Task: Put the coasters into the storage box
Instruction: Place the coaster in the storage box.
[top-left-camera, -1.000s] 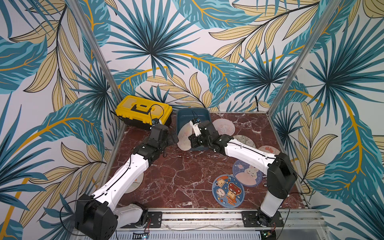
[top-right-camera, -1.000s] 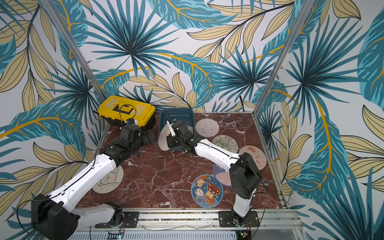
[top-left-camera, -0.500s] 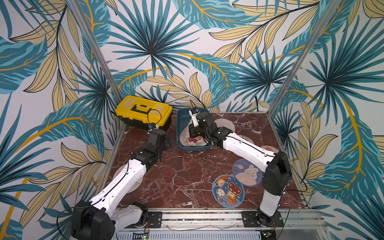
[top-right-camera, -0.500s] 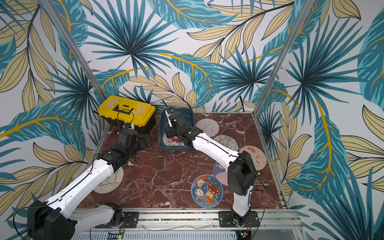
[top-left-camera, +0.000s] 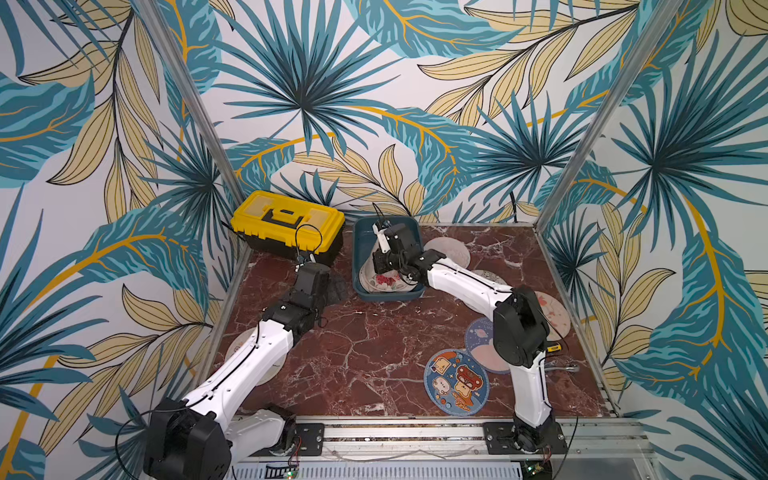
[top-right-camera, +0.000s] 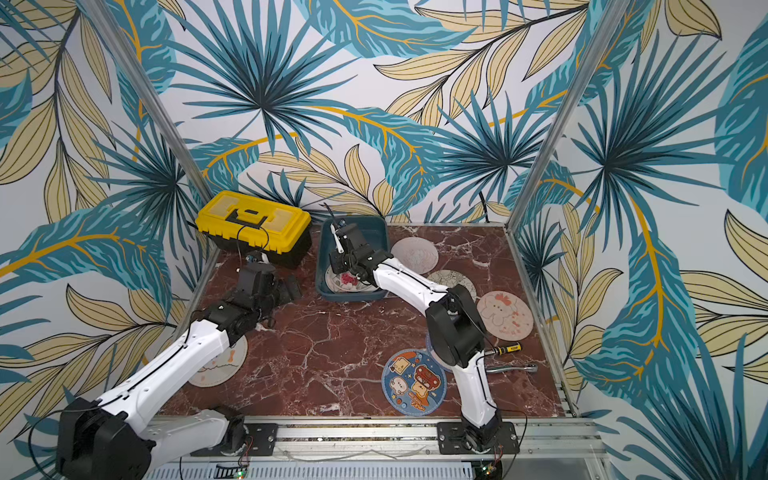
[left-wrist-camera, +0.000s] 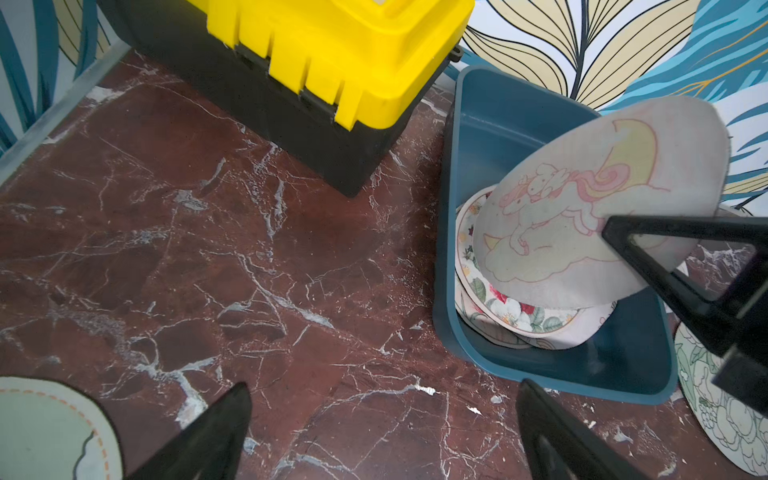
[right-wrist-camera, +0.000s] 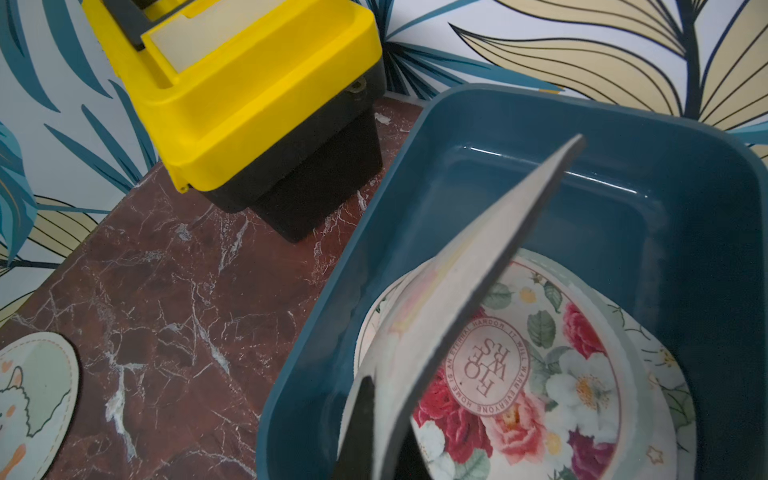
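The right gripper moves down and tilts downward onto the floral coaster inside the box (right-wrist-camera: 512, 368) next. It releases the unicorn coaster there, since that still hangs on edge above.
My right gripper (right-wrist-camera: 386, 415) is shut on a pale pink unicorn coaster (left-wrist-camera: 582, 208), held on edge above the teal storage box (top-left-camera: 386, 296). A floral coaster (right-wrist-camera: 561, 365) lies inside on other coasters. To the box's left, my left gripper (left-wrist-camera: 384, 399) hangs open and empty over bare table. More coasters lie on the table: a blue cartoon one (top-left-camera: 455, 382), a pink bunny one (top-right-camera: 505, 318), a pale one (top-right-camera: 415, 253) behind the right arm, and one (top-right-camera: 216, 368) under the left arm.
A yellow-lidded black toolbox (top-left-camera: 286, 224) stands at the back left, close beside the box. A screwdriver (top-right-camera: 505, 348) and a ratchet wrench (top-right-camera: 513, 368) lie near the right arm's base. Patterned walls close in the table at the back and both sides.
The right gripper carried the coaster from the box's front left corner over the box. The left arm drew back from the box toward the front left.
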